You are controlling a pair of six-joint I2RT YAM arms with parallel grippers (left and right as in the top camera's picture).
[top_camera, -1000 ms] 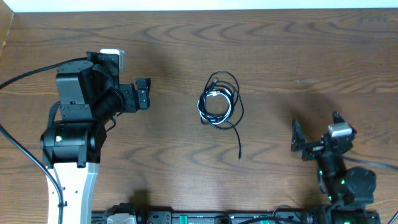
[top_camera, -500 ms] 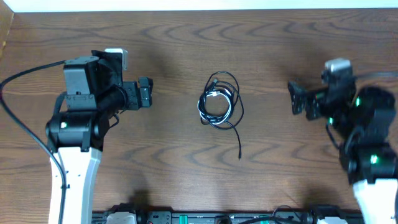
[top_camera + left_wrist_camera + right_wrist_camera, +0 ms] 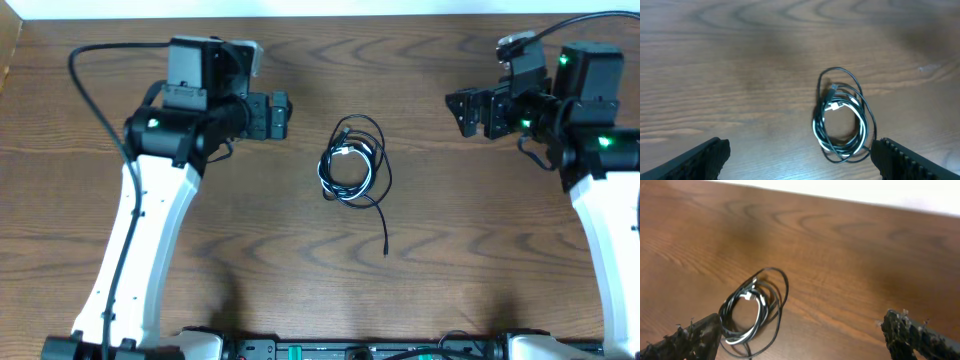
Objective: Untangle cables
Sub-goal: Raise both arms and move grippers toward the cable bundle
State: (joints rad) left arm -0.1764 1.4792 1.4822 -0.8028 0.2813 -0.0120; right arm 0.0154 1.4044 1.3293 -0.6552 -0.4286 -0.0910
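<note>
Next, my left gripper moves down and across onto the coil's closest piece of black cable (image 3: 326, 163) (image 3: 818, 109), which lies below and to the gripper's right in the overhead view.
The cables (image 3: 325, 170) lie as one small coil on the middle of the wooden table. The white one (image 3: 345, 153) is looped inside the black one. The black one's loose tail (image 3: 385, 225) runs toward the near edge. My left gripper (image 3: 280, 116) hovers left of the coil, open and empty. My right gripper (image 3: 465, 112) hovers to the right, also open and empty. In the left wrist view the coil (image 3: 817, 127) sits just ahead of the right fingertip (image 3: 905, 160). In the right wrist view the coil (image 3: 759, 312) lies beside the left fingertip (image 3: 690, 340).
The brown wooden table (image 3: 450, 250) ends at a pale wall strip along the far edge (image 3: 300, 8). A thick black robot cord (image 3: 95, 80) arcs beside the left arm. Equipment lines the near edge (image 3: 350, 350).
Both arms have swung toward the far side of the table and now flank the coil. The right arm came up from the near right corner. The cables have not moved.
</note>
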